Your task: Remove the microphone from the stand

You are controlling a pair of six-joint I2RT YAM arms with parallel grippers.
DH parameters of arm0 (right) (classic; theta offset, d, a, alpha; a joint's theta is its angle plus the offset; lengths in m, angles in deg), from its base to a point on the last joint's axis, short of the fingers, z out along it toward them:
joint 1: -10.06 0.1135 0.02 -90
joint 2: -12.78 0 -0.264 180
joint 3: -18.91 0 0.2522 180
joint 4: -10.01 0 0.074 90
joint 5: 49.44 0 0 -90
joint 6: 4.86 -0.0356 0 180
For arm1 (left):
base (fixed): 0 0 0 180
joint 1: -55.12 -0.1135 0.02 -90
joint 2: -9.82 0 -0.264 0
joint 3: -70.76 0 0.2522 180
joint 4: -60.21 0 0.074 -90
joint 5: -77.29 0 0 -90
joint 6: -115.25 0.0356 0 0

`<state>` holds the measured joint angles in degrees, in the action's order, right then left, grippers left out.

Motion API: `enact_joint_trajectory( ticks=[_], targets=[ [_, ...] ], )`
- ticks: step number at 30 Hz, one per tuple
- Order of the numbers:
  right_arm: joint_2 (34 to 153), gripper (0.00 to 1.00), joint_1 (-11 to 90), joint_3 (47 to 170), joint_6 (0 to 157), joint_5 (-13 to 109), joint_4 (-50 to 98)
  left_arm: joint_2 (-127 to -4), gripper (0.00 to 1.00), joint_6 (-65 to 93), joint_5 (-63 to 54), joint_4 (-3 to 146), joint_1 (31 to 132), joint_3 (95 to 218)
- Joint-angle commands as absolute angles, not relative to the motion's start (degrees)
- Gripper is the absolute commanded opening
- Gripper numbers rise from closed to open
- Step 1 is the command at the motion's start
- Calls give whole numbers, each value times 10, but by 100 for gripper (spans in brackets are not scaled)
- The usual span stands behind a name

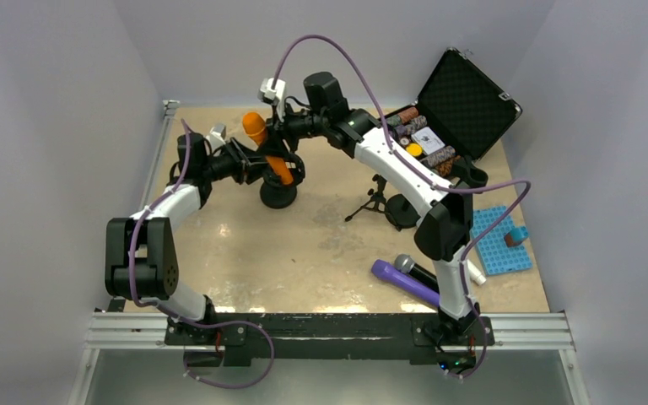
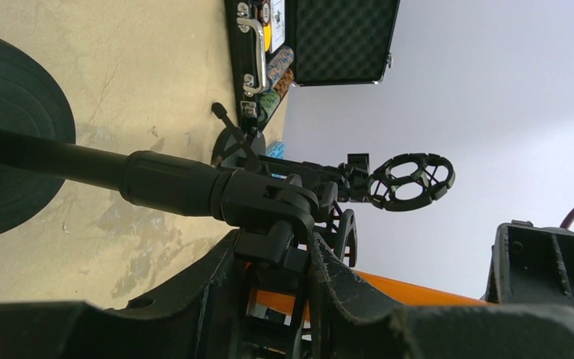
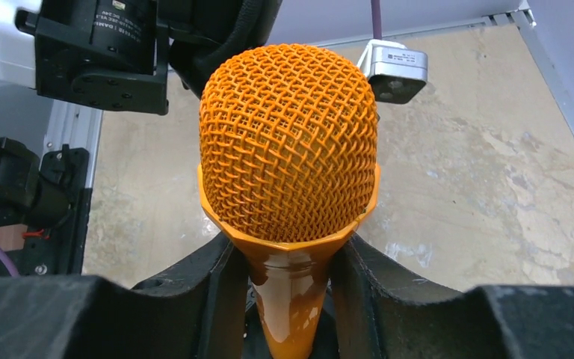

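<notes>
The robot's right gripper is to pull the orange microphone (image 1: 256, 127) out of the clip next, carry it back and down beside the black microphone and let go of it there, because loose microphones lie in that place.
An orange microphone (image 1: 256, 127) with a mesh head leans in the clip of a black stand (image 1: 278, 196) with a round base, at the back left of the table. My left gripper (image 1: 257, 165) is shut on the stand's clip joint (image 2: 269, 217), just under the orange handle (image 2: 411, 290); the stand's pole (image 2: 60, 161) runs off to its base. My right gripper (image 3: 290, 258) reaches in from the right. Its fingers (image 3: 209, 284) press both sides of the microphone (image 3: 288, 142) at its neck, just below the head.
An open black case (image 1: 466, 101) holding several small items stands at the back right. A small stand with a round base and a shock mount (image 2: 411, 179) is in the middle. A purple microphone (image 1: 405, 283) and a blue tray (image 1: 496, 243) lie near the right arm.
</notes>
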<state>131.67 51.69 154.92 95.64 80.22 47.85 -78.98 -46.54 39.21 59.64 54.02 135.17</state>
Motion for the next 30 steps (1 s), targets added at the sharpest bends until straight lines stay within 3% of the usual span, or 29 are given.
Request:
enact_joint_trajectory(
  ticks=[1,2,13,16,23,30],
  targets=[
    [1283,6,524,1595,948,825,463,-764,0,-459,402,578,529,1365],
    [1273,0,524,1602,943,826,457,-763,0,-457,400,580,528,1364],
    [1150,0,520,1617,909,781,390,-758,0,-440,392,588,523,1354],
    [1097,0,517,1584,952,799,473,-760,0,-442,392,584,524,1351],
    [936,0,515,1367,1154,773,719,-766,0,-451,392,558,520,1353],
    [828,0,515,1237,1287,674,911,-784,0,-443,400,566,517,1383]
  ],
)
